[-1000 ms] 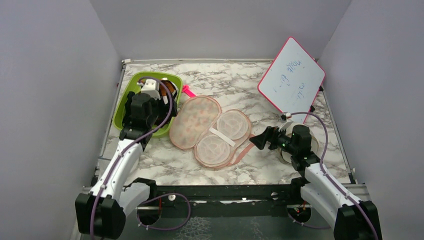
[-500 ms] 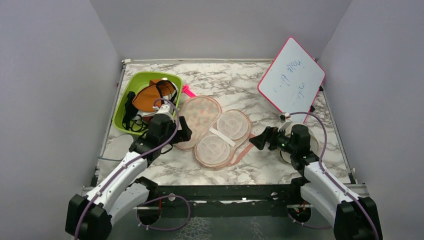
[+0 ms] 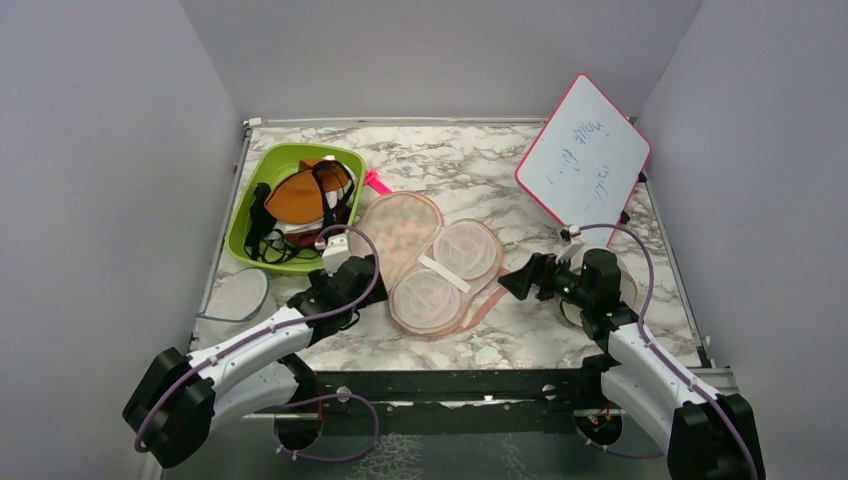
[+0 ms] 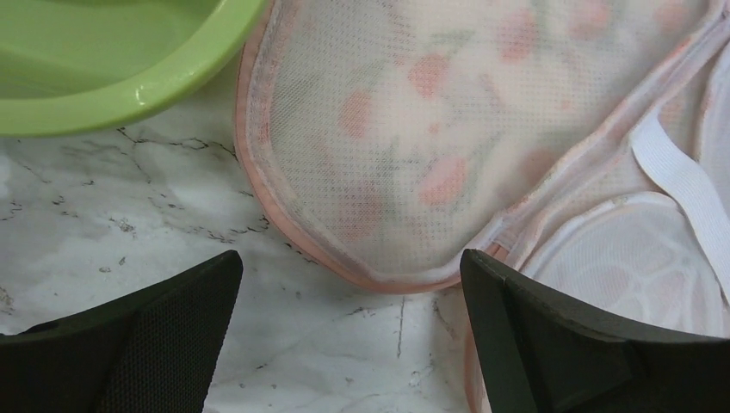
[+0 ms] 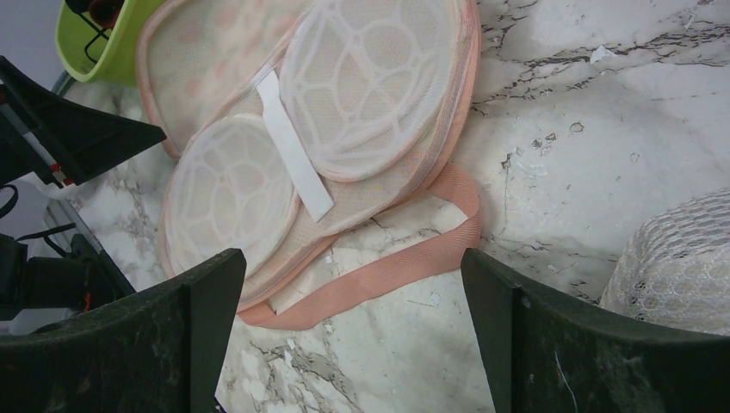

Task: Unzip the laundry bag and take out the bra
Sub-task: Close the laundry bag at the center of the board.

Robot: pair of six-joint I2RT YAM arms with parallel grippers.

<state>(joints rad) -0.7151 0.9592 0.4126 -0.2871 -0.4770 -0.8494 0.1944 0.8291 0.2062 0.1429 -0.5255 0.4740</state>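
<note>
My left gripper lowers onto the near curve of the lid's pink zipper edging (image 4: 334,266) below its open fingers next, because the lid rests flat.
The laundry bag (image 3: 400,235) lies open and flat in the middle of the marble table, its printed half to the left and two white mesh cup frames (image 3: 445,270) to the right. The rust-orange bra (image 3: 298,195) lies in the green bin (image 3: 245,205), outside the bag. My left gripper (image 3: 357,272) is open and empty, low over the table at the bag's near-left edge (image 4: 430,129). My right gripper (image 3: 515,281) is open and empty, just right of the bag (image 5: 344,103) and its loose pink strap (image 5: 405,258).
The green bin (image 4: 103,77) also holds a black strappy garment (image 3: 262,238). A round white mesh pouch (image 3: 235,295) lies left of my left arm, another (image 5: 680,258) under my right arm. A whiteboard (image 3: 583,155) leans at the back right. A pink tag (image 3: 376,181) lies by the bin.
My left arm has drawn back from over the green bin and come down toward the bag's near-left edge, uncovering the bra in the bin. The right arm has not moved.
</note>
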